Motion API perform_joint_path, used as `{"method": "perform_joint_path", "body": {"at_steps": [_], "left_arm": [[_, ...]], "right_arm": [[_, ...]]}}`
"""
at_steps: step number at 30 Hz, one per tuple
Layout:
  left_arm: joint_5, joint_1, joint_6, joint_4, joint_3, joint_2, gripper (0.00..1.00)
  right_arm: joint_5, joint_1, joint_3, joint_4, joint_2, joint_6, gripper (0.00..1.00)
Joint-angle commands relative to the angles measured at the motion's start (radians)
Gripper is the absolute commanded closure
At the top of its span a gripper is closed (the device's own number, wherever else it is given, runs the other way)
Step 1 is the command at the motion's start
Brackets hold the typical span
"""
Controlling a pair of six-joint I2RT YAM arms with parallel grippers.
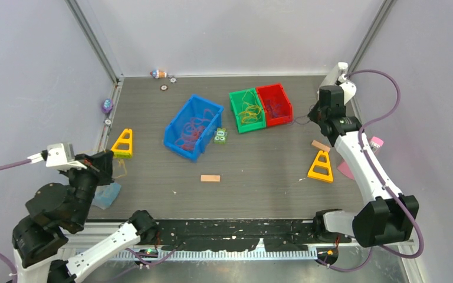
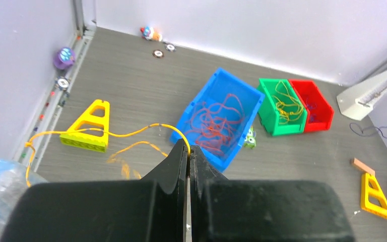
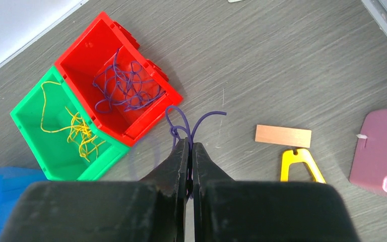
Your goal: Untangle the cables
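I will carry the purple cable sideways over the red bin [image 3: 118, 93] with my right gripper next. Then I will lower it toward the inside of the bin and release it, because other purple cables are there.
My left gripper [image 2: 188, 147] is shut on a yellow cable [image 2: 106, 133] that trails left past a yellow triangle [image 2: 87, 126]; the gripper sits at the table's left edge [image 1: 107, 167]. My right gripper [image 3: 190, 143] is shut on a purple cable [image 3: 181, 121], held right of the red bin [image 3: 118, 93], seen from above at the far right [image 1: 315, 115]. The red bin holds purple cables [image 3: 126, 88]. The green bin [image 3: 30, 121] holds yellow cables [image 3: 78, 128]. The blue bin [image 1: 174, 127] holds orange-red cables [image 1: 191, 131].
A yellow triangle [image 1: 123, 143] stands near the left gripper and another [image 1: 321, 166] at the right. A wooden block [image 1: 210, 178] lies at the centre front, another [image 1: 320, 145] at the right. A small green toy [image 1: 220, 136] sits beside the blue bin. A pink object [image 3: 380, 148] lies far right.
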Motion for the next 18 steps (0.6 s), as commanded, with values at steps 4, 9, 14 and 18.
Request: {"method": "perform_joint_path", "body": {"at_steps": [4,9,14,18], "left_arm": [[0.039,0.005,0.138,0.059,0.065,0.071,1.00],[0.145,0.005,0.174,0.080,0.128,0.153,1.00],[0.272,0.005,0.217,0.126,0.211,0.247,1.00],[0.359,0.005,0.244,0.153,0.298,0.357,1.00]], "right_arm": [[-0.081,0.002,0.085,0.103,0.087,-0.051,0.95],[-0.096,0.023,0.196,0.129,0.218,-0.105,0.95],[-0.045,0.054,0.315,0.159,0.382,-0.154,0.95],[0.013,0.097,0.417,0.226,0.522,-0.230,0.95]]}}
